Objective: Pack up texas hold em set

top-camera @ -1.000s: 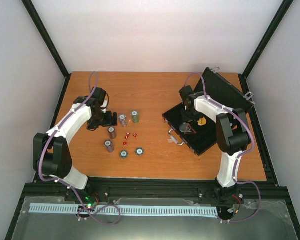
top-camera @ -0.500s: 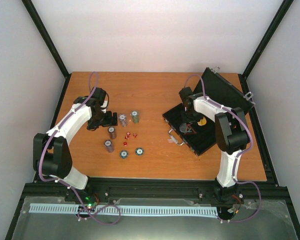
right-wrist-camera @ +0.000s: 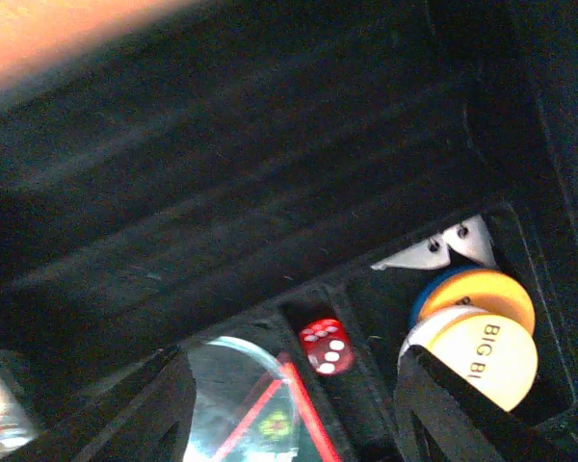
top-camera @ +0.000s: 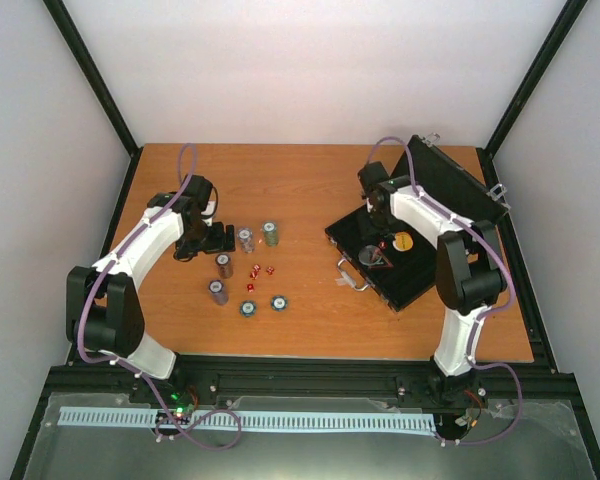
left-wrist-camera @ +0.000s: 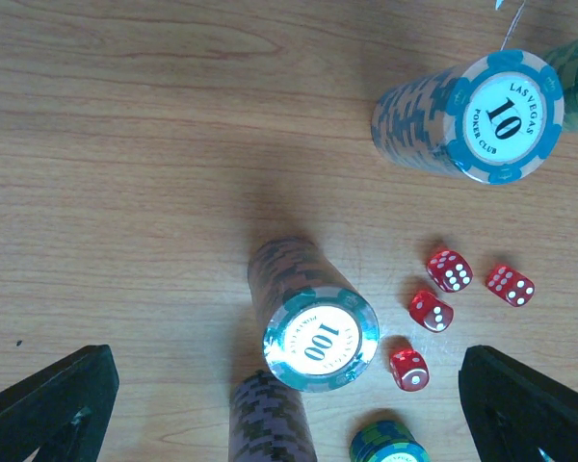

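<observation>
The red die nearest the case lies clear of others. So my right gripper next leaves the tray, crosses toward the chip stacks and moves down onto that die.
The black case (top-camera: 417,276) lies open at the right, its lid (top-camera: 452,184) raised at the back. My right gripper (top-camera: 382,238) hangs open and empty over its tray. In the right wrist view (right-wrist-camera: 294,419) a red die (right-wrist-camera: 327,347) lies in a slot between the fingers, with a white disc (right-wrist-camera: 484,358) and a yellow disc (right-wrist-camera: 478,294) to the right. My left gripper (top-camera: 223,238) is open and empty beside the chip stacks. Its wrist view (left-wrist-camera: 289,414) shows a "100" stack (left-wrist-camera: 320,337), a "10" stack (left-wrist-camera: 482,115) and several red dice (left-wrist-camera: 431,310).
Several chip stacks (top-camera: 224,265) and low blue stacks (top-camera: 247,308) stand left of centre, with dice (top-camera: 256,270) among them. The case's silver handle (top-camera: 352,277) points toward the chips. A clear box with red lines (right-wrist-camera: 241,404) lies in the tray. Black frame posts edge the table.
My right wrist has drawn back a little toward the lid, so the yellow disc in the tray shows more. The left arm and the chips have not moved.
</observation>
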Tool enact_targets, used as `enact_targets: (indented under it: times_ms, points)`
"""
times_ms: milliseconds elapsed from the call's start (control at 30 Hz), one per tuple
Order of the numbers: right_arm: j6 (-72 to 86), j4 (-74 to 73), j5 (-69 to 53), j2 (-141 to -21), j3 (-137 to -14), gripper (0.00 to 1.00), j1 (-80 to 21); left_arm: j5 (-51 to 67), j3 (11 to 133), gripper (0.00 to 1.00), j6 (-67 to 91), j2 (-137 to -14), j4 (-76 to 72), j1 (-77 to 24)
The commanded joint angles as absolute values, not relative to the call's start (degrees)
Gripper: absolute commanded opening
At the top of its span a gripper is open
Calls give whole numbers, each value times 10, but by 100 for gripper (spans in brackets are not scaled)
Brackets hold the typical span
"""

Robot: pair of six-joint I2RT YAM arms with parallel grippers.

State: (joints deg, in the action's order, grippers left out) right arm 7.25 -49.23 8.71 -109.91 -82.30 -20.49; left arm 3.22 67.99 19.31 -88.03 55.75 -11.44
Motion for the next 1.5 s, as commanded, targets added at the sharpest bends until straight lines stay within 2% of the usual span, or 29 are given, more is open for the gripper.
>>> enact_targets:
  times_ms: [0, 200, 433, 1133, 1400, 1467]
  points:
    - [59, -507, 40, -1057, -879, 60, -243, 36, 699, 100, 192, -880, 556, -117]
    - [58, -503, -28, -1096, -922, 61, -344, 38, 700, 100, 195, -879, 554, -117]
    - [53, -493, -72, -1186, -988, 66, -455, 33, 696, 100, 195, -871, 556, -117]
    - [38, -488, -101, -1304, -1054, 64, -500, 31, 688, 100, 192, -866, 554, -117]
    - [38, -486, -100, -1320, -1056, 55, -504, 29, 688, 100, 189, -866, 556, -117]
    - [39, -485, -98, -1323, -1057, 44, -504, 29, 690, 100, 189, -866, 556, -117]
